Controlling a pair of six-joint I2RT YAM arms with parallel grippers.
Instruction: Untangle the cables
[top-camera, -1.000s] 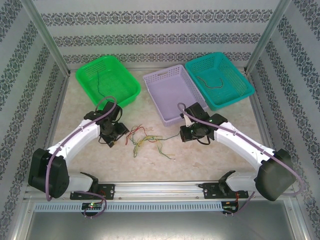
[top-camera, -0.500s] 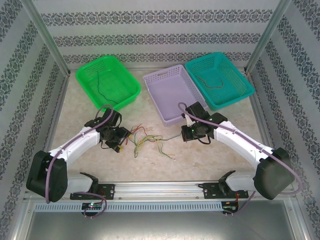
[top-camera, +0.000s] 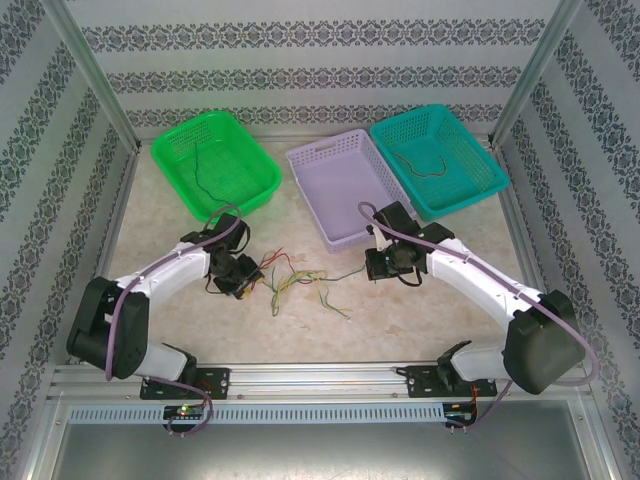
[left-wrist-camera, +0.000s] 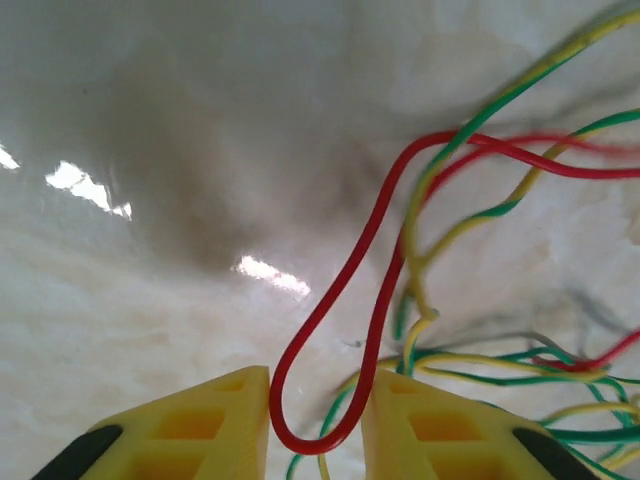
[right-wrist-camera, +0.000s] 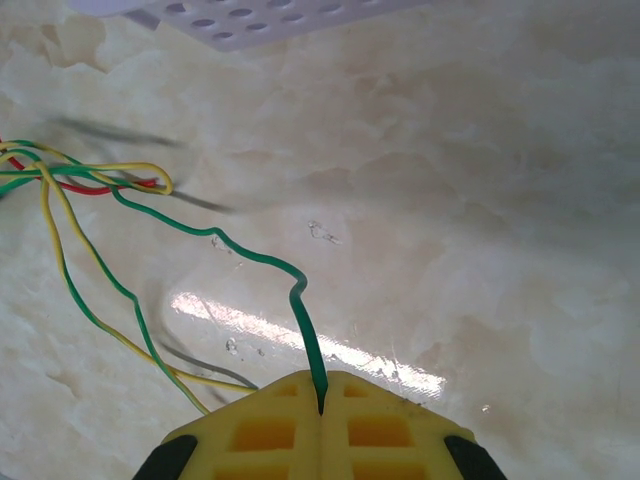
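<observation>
The green cable (right-wrist-camera: 250, 255) still runs into the tangle, so the robot's right gripper will pull away from the wires and let go of the end of the green cable over the clear table.
The cables (top-camera: 295, 277) lie in a loose tangle of red, green and yellow wires on the marble table between my two arms. At the tangle's left edge, my left gripper (top-camera: 248, 276) is low over the table. In the left wrist view a red cable (left-wrist-camera: 345, 290) loops between its yellow fingers (left-wrist-camera: 215, 420), and the left gripper (left-wrist-camera: 318, 425) still shows a gap with the loop touching both inner faces. On the tangle's right, my right gripper (top-camera: 366, 268) is shut on the end of a green cable (right-wrist-camera: 250, 255). That cable runs from the right gripper (right-wrist-camera: 320, 405) back to the tangle.
A green basket (top-camera: 262, 172) stands at the back left with a dark cable in it. A purple basket (top-camera: 340, 180) is at the back middle, just behind my right gripper. A teal basket (top-camera: 480, 150) at the back right holds another cable. Patterned walls enclose the table.
My left gripper has moved right and down to the tangle's edge, and its jaws have narrowed around the red loop. The right gripper has stayed shut on the green cable, barely shifting.
</observation>
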